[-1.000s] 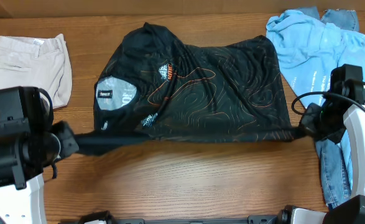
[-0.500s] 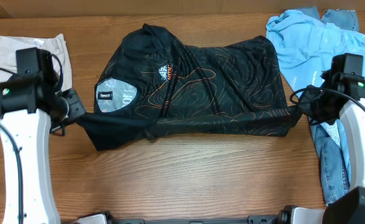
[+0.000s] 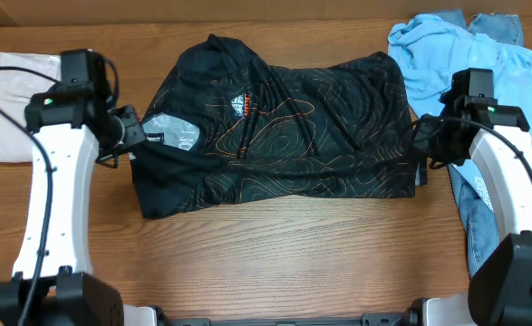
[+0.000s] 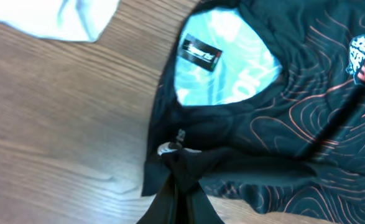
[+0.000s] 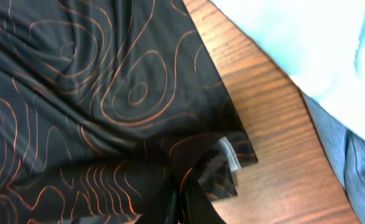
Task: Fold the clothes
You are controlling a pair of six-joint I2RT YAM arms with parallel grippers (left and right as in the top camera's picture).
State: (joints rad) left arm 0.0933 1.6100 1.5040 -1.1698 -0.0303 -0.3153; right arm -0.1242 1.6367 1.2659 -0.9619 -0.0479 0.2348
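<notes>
The pinched cloth still sits short of the collar opening [image 3: 172, 132] [image 4: 224, 61], so the left gripper should lower and shift to the right in the overhead view to get there.
The black sports shirt [image 3: 284, 136] with thin orange wavy lines lies across the middle of the table, its near part doubled over. My left gripper [image 3: 131, 145] is shut on the shirt's left edge beside the collar opening with its label [image 4: 202, 55]; the pinched cloth shows in the left wrist view [image 4: 183, 163]. My right gripper [image 3: 422, 140] is shut on the shirt's right hem corner [image 5: 213, 171], held at the shirt's right edge. The shirt's orange lines show in the left and middle of the right wrist view [image 5: 95, 93], with bare table and blue clothes at the right.
A beige garment [image 3: 12, 100] lies at the far left. A light blue hoodie [image 3: 456, 63] and blue jeans [image 3: 488, 226] lie at the right, close to my right arm. Bare wooden table [image 3: 275, 263] lies in front of the shirt.
Both grippers have carried the shirt's near edge away from the table's front, over the shirt. The front fold now lies farther back, and both arms stand beside the shirt.
</notes>
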